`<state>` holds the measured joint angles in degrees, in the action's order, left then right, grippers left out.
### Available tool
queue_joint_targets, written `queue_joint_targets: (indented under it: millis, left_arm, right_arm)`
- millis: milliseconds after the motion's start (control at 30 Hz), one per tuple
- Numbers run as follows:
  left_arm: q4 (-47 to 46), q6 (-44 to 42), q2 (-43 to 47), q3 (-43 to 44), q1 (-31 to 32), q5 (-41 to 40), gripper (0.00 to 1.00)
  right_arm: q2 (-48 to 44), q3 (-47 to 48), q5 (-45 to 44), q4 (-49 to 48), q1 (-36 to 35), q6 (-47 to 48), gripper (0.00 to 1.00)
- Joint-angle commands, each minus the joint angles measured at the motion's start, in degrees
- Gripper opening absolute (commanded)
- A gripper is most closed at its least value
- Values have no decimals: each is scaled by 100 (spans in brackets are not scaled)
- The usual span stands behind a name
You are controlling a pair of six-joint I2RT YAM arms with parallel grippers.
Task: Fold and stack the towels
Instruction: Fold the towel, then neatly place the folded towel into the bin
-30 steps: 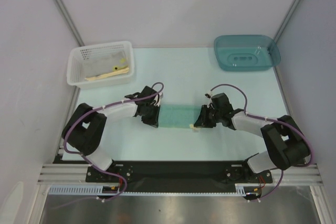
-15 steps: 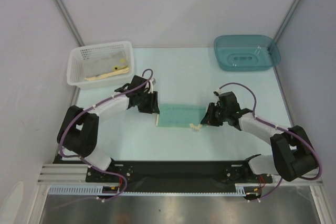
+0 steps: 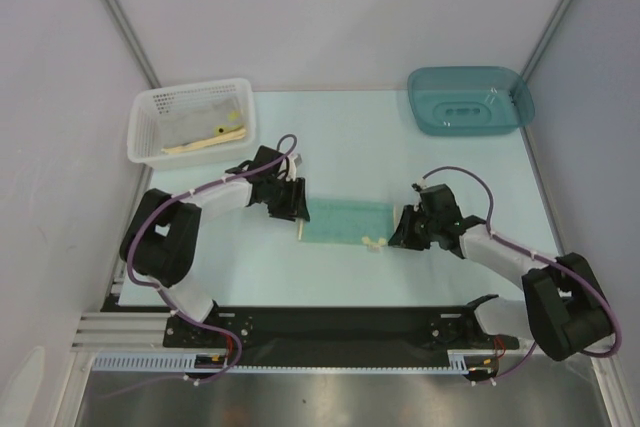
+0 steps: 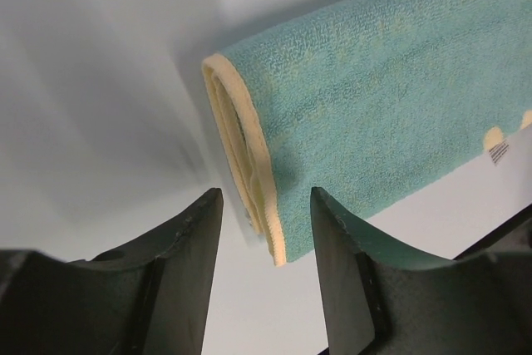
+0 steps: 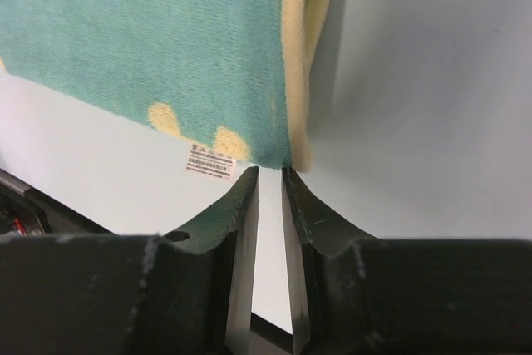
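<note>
The layers of the towel's cream folded edge lie below my left gripper, between its open fingers, so it will next move down slightly toward the towel and close on them.
A folded teal towel [image 3: 345,220] with cream edging lies flat on the table between the two arms. My left gripper [image 3: 297,209] is at its left end. In the left wrist view the gripper [image 4: 264,205] is open, with the towel [image 4: 374,97] and its cream folded edge just ahead of the jaws, not gripped. My right gripper [image 3: 397,232] is at the towel's near right corner. In the right wrist view the gripper [image 5: 268,174] is almost closed, its tips at the corner of the towel [image 5: 166,39], beside a white label [image 5: 209,160]. No cloth shows in the narrow gap.
A white basket [image 3: 140,132] at the back left holds a greyish towel and a cream piece. A teal plastic tub [image 3: 470,99] sits at the back right. Walls close in both sides.
The left gripper lifted off the towel's left end toward the back. The right gripper drew back to the right and nearer. The towel stays flat.
</note>
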<state>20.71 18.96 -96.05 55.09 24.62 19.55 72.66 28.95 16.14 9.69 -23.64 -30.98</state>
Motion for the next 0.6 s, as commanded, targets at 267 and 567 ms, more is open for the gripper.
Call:
queue_joint_targets:
  millis: [267,567]
  left_arm:
    - [-392,46,-186,-33,-45,348,54]
    - [-656,450,-458,-87,130,199,44]
  right_arm:
    - [-1070,805,-49,797,35,294,27]
    - [-1255,884,-58,718,-9,330,32]
